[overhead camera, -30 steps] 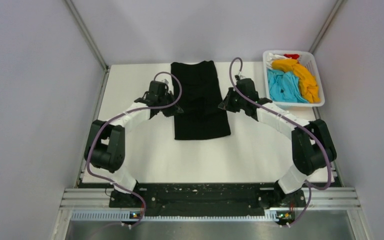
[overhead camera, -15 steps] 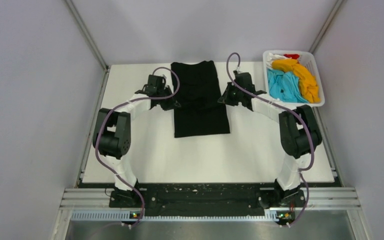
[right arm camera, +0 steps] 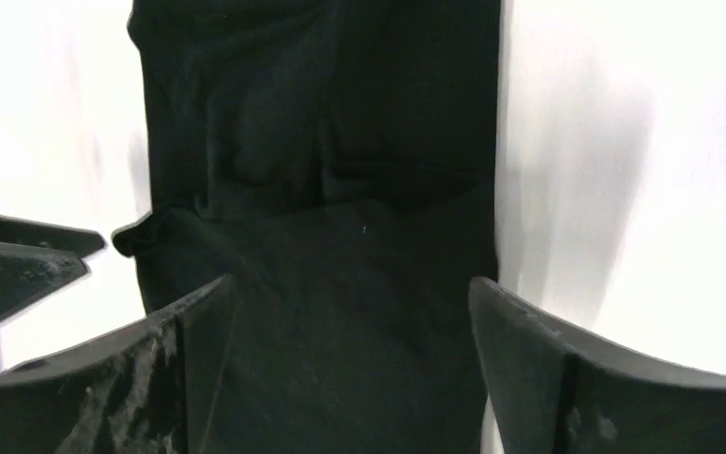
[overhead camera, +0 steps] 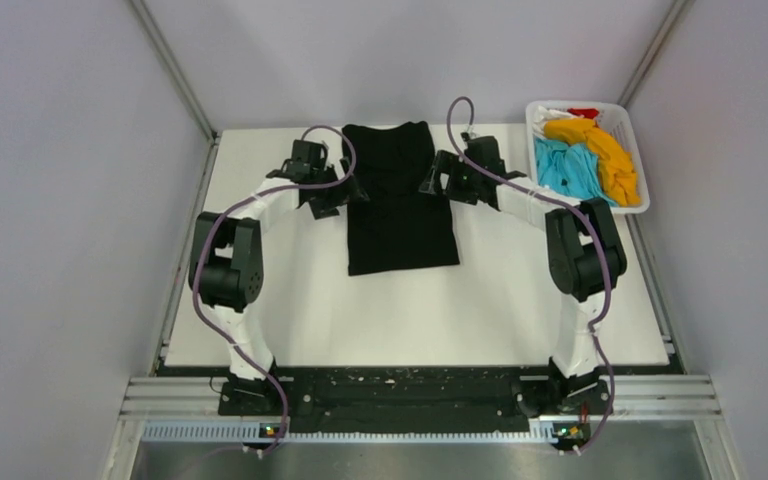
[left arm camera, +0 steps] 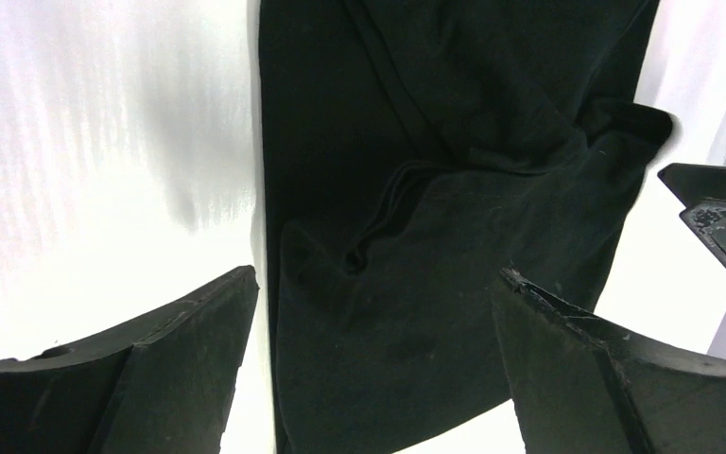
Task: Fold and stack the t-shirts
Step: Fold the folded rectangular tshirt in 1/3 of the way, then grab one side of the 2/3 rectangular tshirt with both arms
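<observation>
My left gripper moves back, open, along the shirt's side edge and down onto the shirt's near corner next, since that corner lies flat and uncovered.
A large black t-shirt (overhead camera: 401, 215) lies flat at the middle back of the white table (overhead camera: 410, 310), partly folded lengthwise. My left gripper (overhead camera: 350, 190) is over its left edge and my right gripper (overhead camera: 429, 185) over its right edge, facing each other. In the left wrist view the left gripper (left arm camera: 373, 284) stands wide open above the black cloth (left arm camera: 454, 142), with nothing pinched. The right gripper (right arm camera: 352, 288) is likewise wide open over the black shirt (right arm camera: 340, 142). Orange (overhead camera: 606, 152), sky-blue (overhead camera: 568, 172), white (overhead camera: 549, 113) and red (overhead camera: 584, 112) t-shirts lie bunched in the basket.
The white plastic basket (overhead camera: 590, 209) stands at the back right corner of the table. Grey walls close in both sides and the back. A metal rail (overhead camera: 420, 395) with the arm bases runs along the near edge.
Both arms moved toward the back of the table along the black shirt's edges. Both grippers, shut before, now stand open and have let go of the cloth.
</observation>
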Motion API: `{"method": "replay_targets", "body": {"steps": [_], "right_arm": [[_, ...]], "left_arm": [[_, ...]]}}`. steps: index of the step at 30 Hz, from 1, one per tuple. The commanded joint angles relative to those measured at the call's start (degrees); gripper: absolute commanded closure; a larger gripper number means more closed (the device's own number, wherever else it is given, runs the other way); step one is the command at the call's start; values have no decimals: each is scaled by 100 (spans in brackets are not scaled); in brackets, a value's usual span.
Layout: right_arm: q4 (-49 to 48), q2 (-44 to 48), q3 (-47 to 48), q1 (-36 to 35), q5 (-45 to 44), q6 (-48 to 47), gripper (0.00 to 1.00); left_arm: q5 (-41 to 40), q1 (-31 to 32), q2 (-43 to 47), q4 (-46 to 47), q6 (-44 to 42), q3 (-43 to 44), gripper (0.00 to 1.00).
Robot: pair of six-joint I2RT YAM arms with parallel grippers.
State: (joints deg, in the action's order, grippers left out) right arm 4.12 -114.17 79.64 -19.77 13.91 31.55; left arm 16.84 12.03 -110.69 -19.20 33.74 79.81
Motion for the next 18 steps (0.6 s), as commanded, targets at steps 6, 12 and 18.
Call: {"method": "replay_targets", "body": {"steps": [6,12,18], "right_arm": [[-139,965,-915,48,59,-104,1],[-60,1915,-2243,46,-19,15,1],[-348,2372,-3110,45,227,330,1]], "left_arm": [[-124,-18,1640,-53,-116,-1327,1],[150,178,2626,393,341,-2771,1],[155,321,2738,767,677,-3510,6]]}}
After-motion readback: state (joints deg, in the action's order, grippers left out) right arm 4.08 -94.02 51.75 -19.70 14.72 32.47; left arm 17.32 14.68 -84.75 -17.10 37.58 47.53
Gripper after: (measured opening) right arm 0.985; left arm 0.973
